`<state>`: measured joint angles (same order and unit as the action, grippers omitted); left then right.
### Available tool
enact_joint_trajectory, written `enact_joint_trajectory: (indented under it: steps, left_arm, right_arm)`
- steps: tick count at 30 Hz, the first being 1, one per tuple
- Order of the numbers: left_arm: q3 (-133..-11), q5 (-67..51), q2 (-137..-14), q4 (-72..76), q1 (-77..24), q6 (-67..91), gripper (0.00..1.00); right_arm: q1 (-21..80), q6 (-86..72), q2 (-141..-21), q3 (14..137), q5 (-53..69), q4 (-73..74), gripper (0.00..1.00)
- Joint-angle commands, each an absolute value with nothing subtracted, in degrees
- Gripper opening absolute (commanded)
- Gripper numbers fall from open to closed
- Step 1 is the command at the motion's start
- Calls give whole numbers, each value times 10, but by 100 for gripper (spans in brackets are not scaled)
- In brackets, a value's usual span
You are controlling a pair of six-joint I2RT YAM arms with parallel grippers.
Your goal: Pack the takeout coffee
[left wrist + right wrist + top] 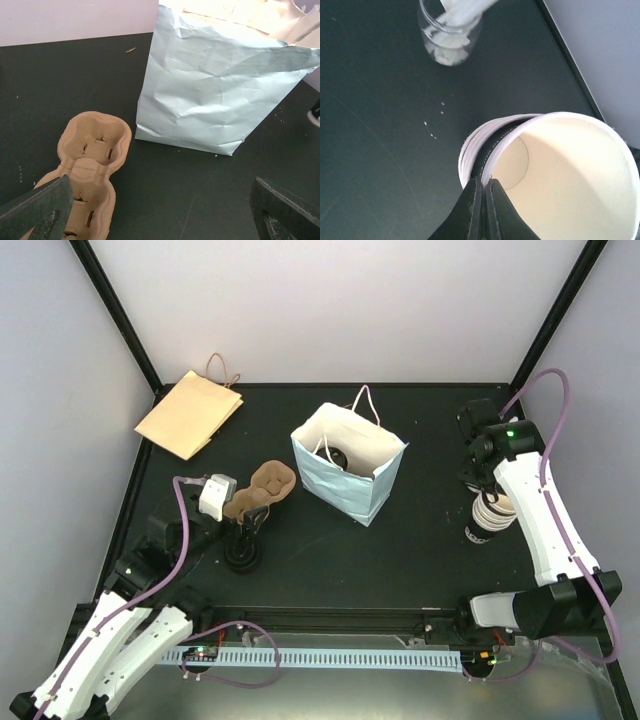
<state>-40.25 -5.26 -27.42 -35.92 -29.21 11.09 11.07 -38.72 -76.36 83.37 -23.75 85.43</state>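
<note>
I need to carry the cup toward the left in the top view with my right gripper next and lower it to release it, as the table before the bag's near side is bare.
A light blue paper bag (352, 480) (215, 95) stands open mid-table. Inside it a round black lid (338, 456) shows, apparently the takeout coffee; its cup is hidden by the bag walls. At the right, a nested stack of lidless white cups (490, 515) (470, 155) stands on the table. My right gripper (487, 492) (484, 182) is shut on the rim of the top lidless cup (570, 170), which leans off the stack. My left gripper (245, 530) (165, 215) hangs open over the near end of a brown pulp cup carrier (262, 488) (92, 150), holding nothing.
A flat brown paper bag (190, 412) lies at the back left corner. A glass jar (450, 35) with white packets stands beyond the cup stack. Black frame posts and pale walls close the table's back and sides.
</note>
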Motion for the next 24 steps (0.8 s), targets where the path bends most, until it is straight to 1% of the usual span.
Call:
enact_joint_trajectory:
  steps: [1, 2, 3, 4, 6, 7, 9, 14, 18, 24]
  left_arm:
    - [-403, -64, -272, -338, -292, 105, 99]
    - [-403, -66, -272, -337, -293, 105, 99]
    - [-404, -67, -274, -341, -293, 104, 99]
    - [-407, -65, -276, -345, -293, 105, 99]
    - [-406, -61, -274, -345, -294, 105, 99]
    - [-404, -64, -273, -340, -294, 104, 99]
    - [-404, -67, -273, -341, -294, 105, 99]
    - [-404, -62, -271, -343, -295, 103, 99]
    - [-405, -65, -276, -343, -295, 104, 99]
    - [-405, -65, -273, -342, -295, 103, 99]
  right_arm:
    - [127, -377, -733, 820, -265, 794, 2]
    - [127, -379, -746, 843, -246, 824, 1]
    - [132, -400, -765, 875, -257, 864, 1]
    - [138, -408, -768, 883, -271, 866, 1]
    - [139, -389, -750, 822, -292, 794, 3]
    - [135, -377, -760, 821, -277, 788, 3]
    - [136, -404, -791, 854, -280, 843, 1]
    - [136, -402, -788, 891, -302, 870, 1]
    - [136, -375, -753, 930, -276, 870, 2]
    - [137, -318, -718, 1020, -191, 867, 2]
